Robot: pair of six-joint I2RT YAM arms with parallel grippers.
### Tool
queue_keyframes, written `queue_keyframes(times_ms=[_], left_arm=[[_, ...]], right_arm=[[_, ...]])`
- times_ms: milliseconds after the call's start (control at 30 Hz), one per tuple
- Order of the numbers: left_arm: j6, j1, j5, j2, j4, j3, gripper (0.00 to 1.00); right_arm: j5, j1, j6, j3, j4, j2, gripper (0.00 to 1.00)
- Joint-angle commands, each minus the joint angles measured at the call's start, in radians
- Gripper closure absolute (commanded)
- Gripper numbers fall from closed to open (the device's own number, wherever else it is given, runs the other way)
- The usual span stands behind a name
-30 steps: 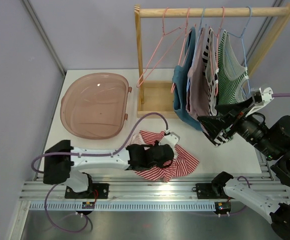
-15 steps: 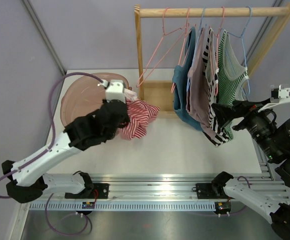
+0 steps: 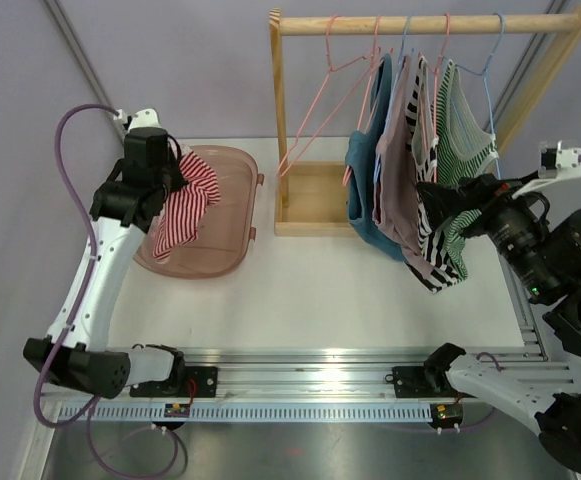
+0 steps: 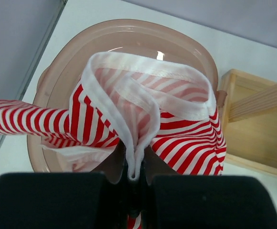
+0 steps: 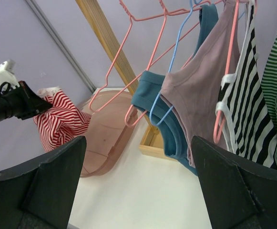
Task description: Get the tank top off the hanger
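I will move my right gripper outward and left in the top view next, onto the near arm of the teal top's hanger (image 3: 367,92) (image 5: 157,43), because cloth leaves it bare.
A red-and-white striped tank top (image 3: 182,205) hangs from my left gripper (image 3: 168,172) above the pink basin (image 3: 225,235) at the far left. In the left wrist view the gripper (image 4: 134,164) is shut on a white-hemmed fold of the tank top (image 4: 181,126), with the basin's rim (image 4: 128,25) below. An empty pink hanger (image 3: 315,110) hangs at the left end of the wooden rack (image 3: 430,22). My right gripper (image 3: 435,200) is open and empty, close in front of the hanging clothes. In the right wrist view its fingers (image 5: 43,186) stand wide apart.
Teal (image 3: 365,190), mauve (image 3: 400,165), black-and-white striped (image 3: 432,255) and green striped (image 3: 467,150) tops hang on hangers on the rack. The rack's wooden base (image 3: 315,195) stands on the white table, right of the basin.
My left arm has lifted the striped tank top from the table's front and carried it up and left over the basin. My right gripper has stayed open and moved only a little.
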Motion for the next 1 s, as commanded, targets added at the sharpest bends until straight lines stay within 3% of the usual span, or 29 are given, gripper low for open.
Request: queue_keyframes(times_ms=[0, 67, 167, 233, 300, 367, 533, 733, 967], left_arm=[[0.041, 0.07, 0.225, 0.098, 0.072, 0.091, 0.86], [0.041, 0.102, 0.271, 0.133, 0.072, 0.102, 0.61], [0.037, 0.116, 0.341, 0.159, 0.089, 0.088, 0.44], [0.034, 0.116, 0.368, 0.155, 0.086, 0.076, 0.18], [0.035, 0.116, 0.395, 0.141, 0.094, 0.064, 0.14], [0.037, 0.113, 0.411, 0.11, 0.079, 0.058, 0.01], [0.046, 0.088, 0.411, -0.009, 0.054, -0.001, 0.01], [0.055, 0.051, 0.46, -0.218, 0.039, -0.16, 0.01], [0.078, 0.027, 0.466, -0.39, 0.011, -0.266, 0.01]], right_arm=[[0.034, 0.006, 0.008, 0.099, -0.004, 0.145, 0.0], [0.097, 0.006, 0.005, 0.156, -0.042, 0.2, 0.01], [0.147, 0.006, -0.007, 0.215, -0.058, 0.305, 0.01], [0.16, 0.006, -0.013, 0.273, -0.064, 0.383, 0.01], [0.164, 0.006, -0.024, 0.321, -0.068, 0.467, 0.03], [0.201, 0.005, -0.035, 0.404, -0.076, 0.559, 0.09], [0.245, 0.005, -0.056, 0.606, -0.087, 0.725, 0.28], [0.344, -0.006, -0.079, 0.728, -0.09, 0.877, 0.45], [0.354, -0.057, -0.062, 0.789, -0.096, 1.0, 0.46]])
